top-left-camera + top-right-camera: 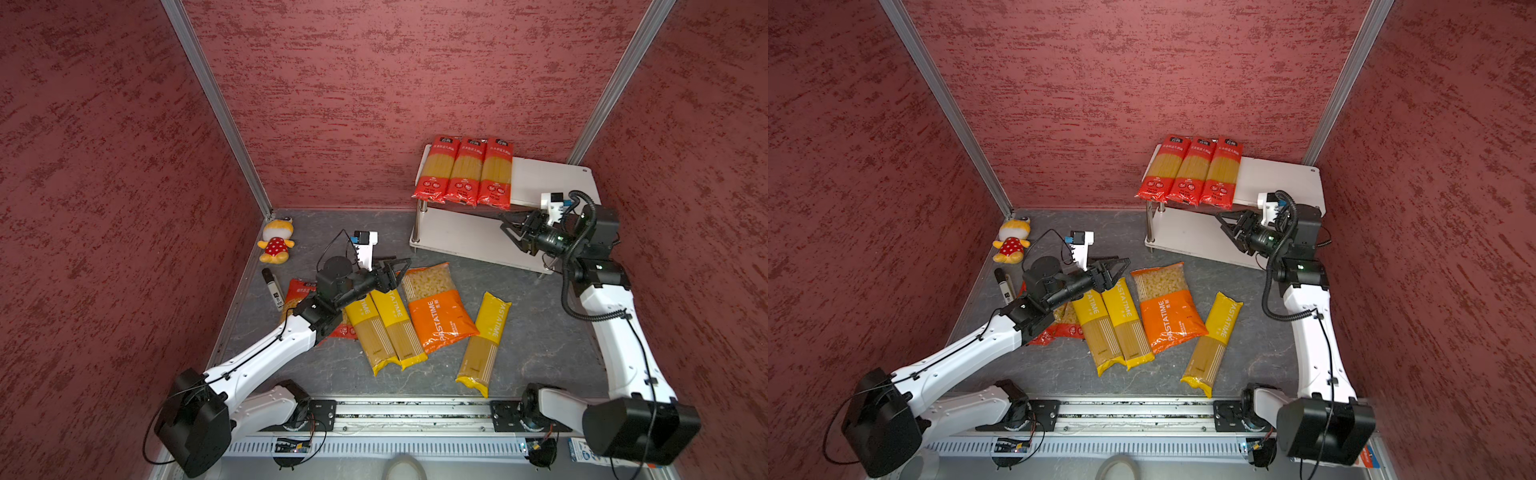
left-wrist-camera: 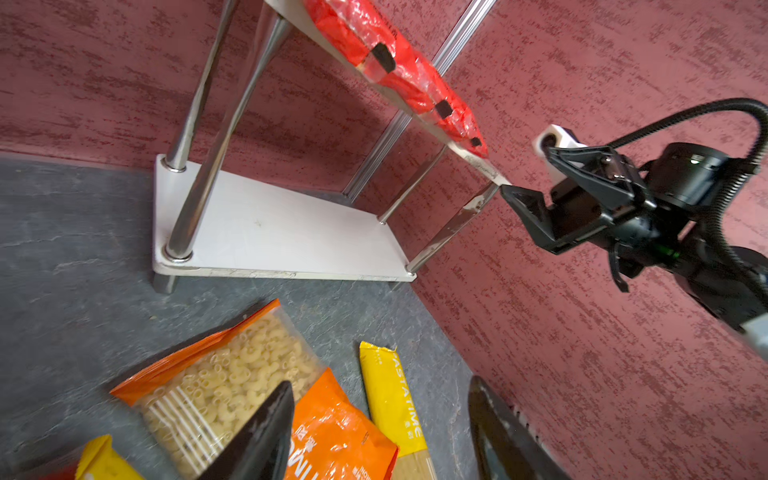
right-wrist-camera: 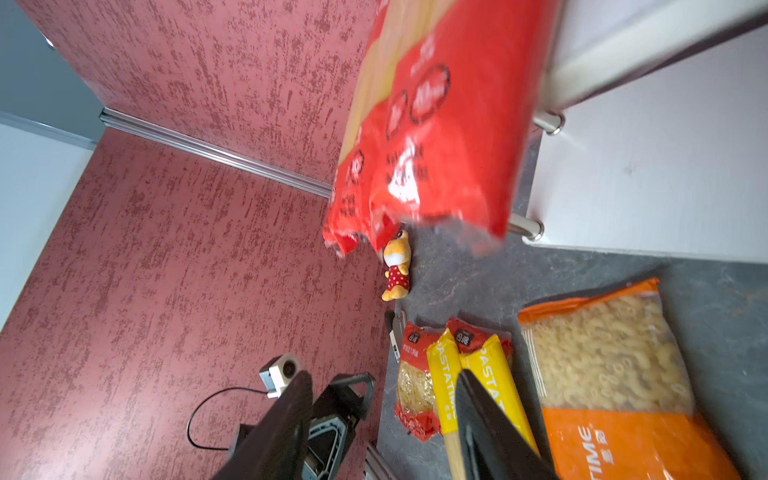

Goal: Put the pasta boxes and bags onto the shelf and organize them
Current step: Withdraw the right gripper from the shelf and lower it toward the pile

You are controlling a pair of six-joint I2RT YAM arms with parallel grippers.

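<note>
My right gripper lowers its empty fingers back onto the paired yellow bag's edge by the orange bag (image 3: pixel 528 436) next, since that edge lies below and back from the gripper.
The shelf (image 1: pixel 544 176) stands at the back right, with three red spaghetti bags (image 1: pixel 464 172) side by side on the left half of its top board; its lower board (image 2: pixel 282 232) is bare. My right gripper (image 1: pixel 509 226) is open and empty, just off the front edge beside those bags. On the floor lie two yellow PASTATIME bags (image 1: pixel 386 328), a third (image 1: pixel 484 345), and the wide orange bag (image 1: pixel 436 309). My left gripper (image 1: pixel 401 268) hovers open over their far ends (image 2: pixel 380 382). Two short red curly-pasta bags (image 3: pixel 415 386) lie partly under the left arm.
A yellow plush toy (image 1: pixel 275 245) sits in the back left corner, with a black marker (image 1: pixel 272 286) near it. Red walls close in on three sides. A metal rail (image 1: pixel 407 415) runs along the front, and a blue-white pack (image 1: pixel 582 453) lies by the right arm's base.
</note>
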